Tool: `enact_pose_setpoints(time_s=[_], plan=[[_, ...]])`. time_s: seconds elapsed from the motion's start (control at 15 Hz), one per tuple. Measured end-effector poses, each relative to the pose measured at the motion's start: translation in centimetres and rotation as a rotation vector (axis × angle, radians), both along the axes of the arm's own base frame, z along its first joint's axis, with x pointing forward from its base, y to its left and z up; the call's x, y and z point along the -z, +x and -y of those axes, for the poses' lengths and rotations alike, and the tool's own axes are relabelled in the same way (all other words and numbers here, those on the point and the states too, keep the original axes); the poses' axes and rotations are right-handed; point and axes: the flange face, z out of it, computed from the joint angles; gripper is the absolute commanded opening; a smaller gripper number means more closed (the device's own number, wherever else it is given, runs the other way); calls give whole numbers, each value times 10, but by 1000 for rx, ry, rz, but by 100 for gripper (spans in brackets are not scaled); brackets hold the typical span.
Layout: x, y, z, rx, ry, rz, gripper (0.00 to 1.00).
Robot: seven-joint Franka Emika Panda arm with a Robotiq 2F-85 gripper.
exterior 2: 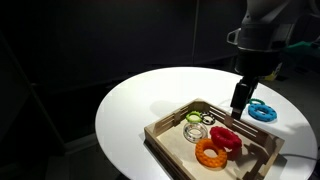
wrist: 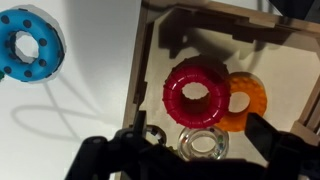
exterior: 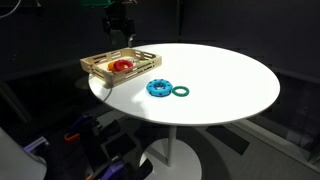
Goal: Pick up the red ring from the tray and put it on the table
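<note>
My gripper's fingers still hang well above the red ring's rim beside the clear ring (wrist: 203, 145), so my gripper lowers into the tray (exterior: 100, 71) to that rim next.
The red ring (wrist: 197, 93) lies flat in the light wooden tray (wrist: 140, 60), touching an orange ring (wrist: 248, 100) beside it. It also shows in both exterior views (exterior: 121, 65) (exterior 2: 224, 139). The tray (exterior: 100, 71) (exterior 2: 168, 134) stands at the edge of the round white table (exterior: 225, 85) (exterior 2: 140, 100). My gripper (wrist: 203, 140) (exterior 2: 238, 98) (exterior: 121, 38) hangs above the tray, open and empty. Its two dark fingers straddle a clear ring (wrist: 203, 145) just beside the red ring. It touches nothing.
A blue ring (exterior: 159, 88) (exterior 2: 262, 110) (wrist: 30, 47) lies on the table outside the tray, with a small green ring (exterior: 181, 91) beside it. The orange ring (exterior 2: 209, 152) and clear ring (exterior 2: 196, 131) share the tray. The room around is dark.
</note>
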Motion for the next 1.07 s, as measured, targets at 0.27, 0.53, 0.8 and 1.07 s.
enact_pose_setpoints(time_s=[0.27, 0.53, 0.8, 1.07], plan=[[16, 5, -8, -4, 28, 17, 100], [37, 8, -15, 0, 51, 6, 100], [57, 7, -21, 11, 76, -15, 100], [72, 5, -28, 23, 106, -28, 100]])
